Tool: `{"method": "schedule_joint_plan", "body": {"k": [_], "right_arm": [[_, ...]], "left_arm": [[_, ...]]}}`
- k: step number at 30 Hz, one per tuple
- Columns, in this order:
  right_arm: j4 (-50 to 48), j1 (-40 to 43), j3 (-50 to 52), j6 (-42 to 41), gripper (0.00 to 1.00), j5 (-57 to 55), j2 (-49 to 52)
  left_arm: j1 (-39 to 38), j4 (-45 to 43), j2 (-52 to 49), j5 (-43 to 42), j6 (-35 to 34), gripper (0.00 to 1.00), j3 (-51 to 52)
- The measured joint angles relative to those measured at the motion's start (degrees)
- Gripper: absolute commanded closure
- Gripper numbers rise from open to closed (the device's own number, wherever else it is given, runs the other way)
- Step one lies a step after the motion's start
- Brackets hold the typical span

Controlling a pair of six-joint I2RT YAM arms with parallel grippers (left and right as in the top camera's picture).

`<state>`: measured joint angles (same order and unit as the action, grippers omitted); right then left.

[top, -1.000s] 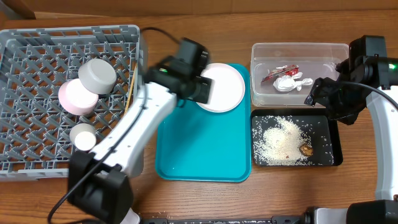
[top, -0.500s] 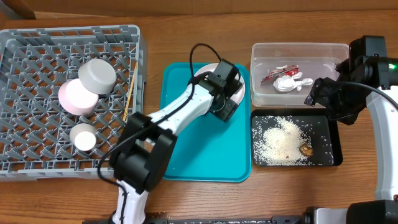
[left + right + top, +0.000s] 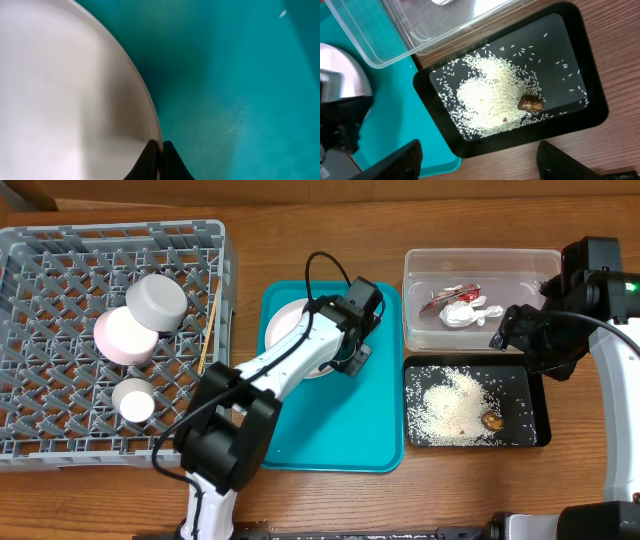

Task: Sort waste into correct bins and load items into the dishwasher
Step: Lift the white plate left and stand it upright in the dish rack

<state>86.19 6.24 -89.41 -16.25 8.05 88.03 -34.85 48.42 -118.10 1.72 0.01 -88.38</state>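
The empty part of the rack by the chopsticks is to the left of my left gripper in the overhead view, so the gripper needs to lift the plate (image 3: pixel 283 325) across, tip it upright and let go.
My left gripper (image 3: pixel 160 159) is shut on the rim of the round white plate (image 3: pixel 65 90), which lies at the upper left of the teal tray (image 3: pixel 320 420). My left arm covers part of the plate (image 3: pixel 283 325) in the overhead view. The clear tub (image 3: pixel 415 290) holds the red wrapper (image 3: pixel 447 297) and white tissue (image 3: pixel 468 313). Rice (image 3: pixel 490 100) and a brown lump (image 3: pixel 530 103) lie in the black tray (image 3: pixel 590 55). My right gripper (image 3: pixel 480 165) hangs open above that tray's near edge with nothing between its fingers.
The grey dish rack (image 3: pixel 60 270) at the left holds a grey bowl (image 3: pixel 157 300), a pink bowl (image 3: pixel 122 335), a small white cup (image 3: pixel 133 400) and chopsticks (image 3: pixel 208 335) by its right wall. Bare wood lies in front of the tray.
The plate has slid from the upper right of the teal tray to its upper left, and my left gripper has closed on its rim. The right arm has not moved.
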Motion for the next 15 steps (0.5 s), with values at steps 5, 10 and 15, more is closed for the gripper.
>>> {"method": "schedule_joint_plan", "body": {"k": [5, 10, 15], "right_arm": [[0.0, 0.0, 0.0, 0.0, 0.25, 0.0, 0.0], [0.0, 0.0, 0.0, 0.0, 0.25, 0.0, 0.0], [0.0, 0.0, 0.0, 0.0, 0.25, 0.0, 0.0]], "left_arm": [[0.5, 1.4, 7.9, 0.1, -1.4, 0.96, -4.1], [4.7, 1.4, 20.1, -0.6, -4.1, 0.96, -7.1], [15.1, 2.9, 26.1, -6.6, -5.0, 0.96, -7.8]]}}
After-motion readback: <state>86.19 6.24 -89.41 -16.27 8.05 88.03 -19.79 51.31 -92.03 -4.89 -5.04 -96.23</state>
